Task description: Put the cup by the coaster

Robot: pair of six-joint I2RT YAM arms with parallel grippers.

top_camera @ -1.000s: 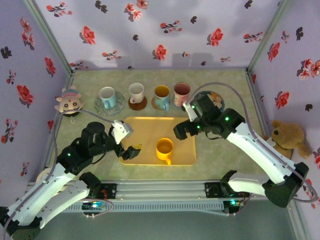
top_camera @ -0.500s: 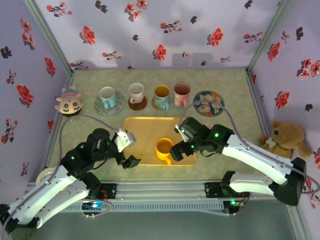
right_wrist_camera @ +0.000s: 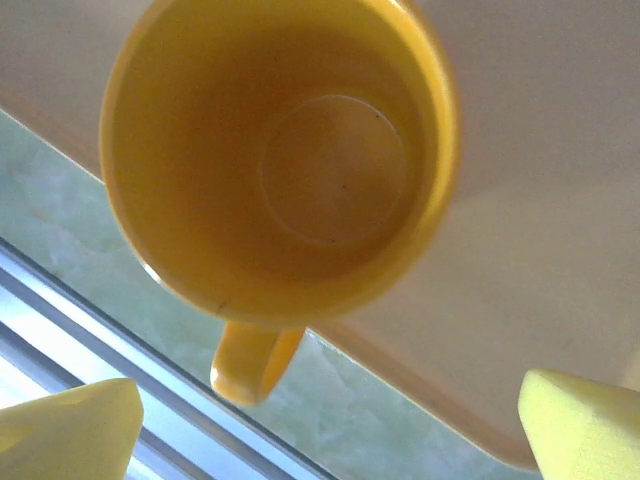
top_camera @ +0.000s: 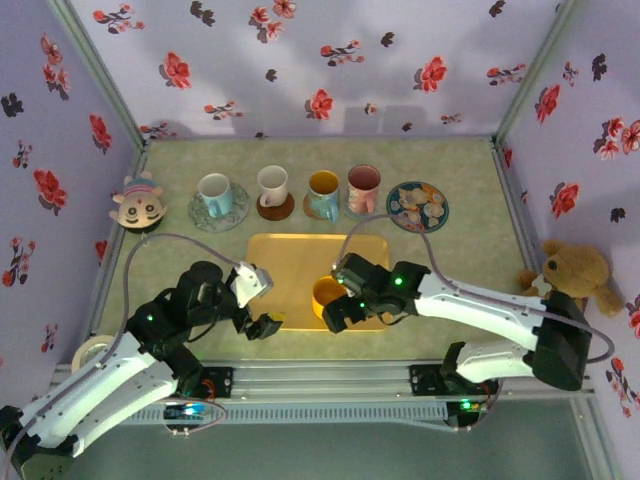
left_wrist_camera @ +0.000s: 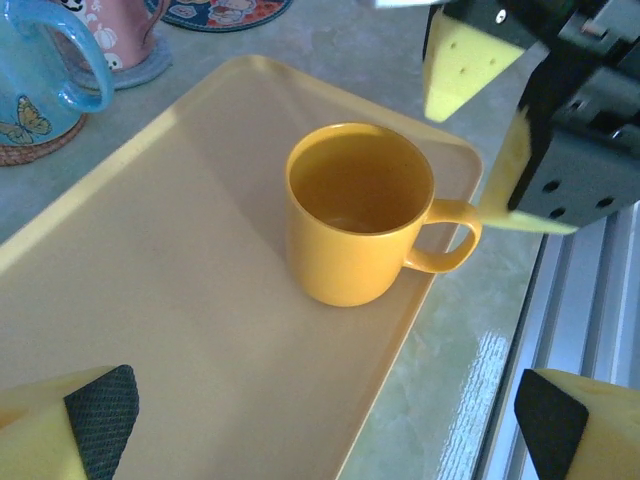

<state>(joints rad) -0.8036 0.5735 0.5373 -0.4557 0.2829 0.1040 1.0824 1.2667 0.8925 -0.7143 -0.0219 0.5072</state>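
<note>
The yellow cup's handle (right_wrist_camera: pixel 254 364) sticks out below my right gripper, between its two open fingers. My right gripper should move down next and close on the handle.
An empty yellow cup (top_camera: pixel 324 293) (left_wrist_camera: pixel 358 224) (right_wrist_camera: pixel 279 158) stands upright on the yellow tray (top_camera: pixel 290 262), near the tray's front edge, with its handle (right_wrist_camera: pixel 254 362) sticking out over that edge. My right gripper (top_camera: pixel 336 308) (right_wrist_camera: pixel 325 430) hangs open just above the cup, one yellow finger on each side of the handle and touching nothing. The left gripper (top_camera: pixel 264 323) (left_wrist_camera: pixel 325 430) is open and empty at the tray's near-left corner, facing the cup. A flowered coaster (top_camera: pixel 417 205) lies bare at the back right.
Several mugs stand in a row behind the tray: a pale blue one (top_camera: pixel 214 190), a white one (top_camera: pixel 272 183), a yellow-and-blue one (top_camera: pixel 322 192) and a pink one (top_camera: pixel 363 186). A doll's head (top_camera: pixel 138 203) lies left, a teddy bear (top_camera: pixel 570 272) right, a tape roll (top_camera: pixel 90 350) near left.
The right arm has swung from the back right down over the yellow cup, toward the near edge. The left gripper has drawn back a little toward the near edge.
</note>
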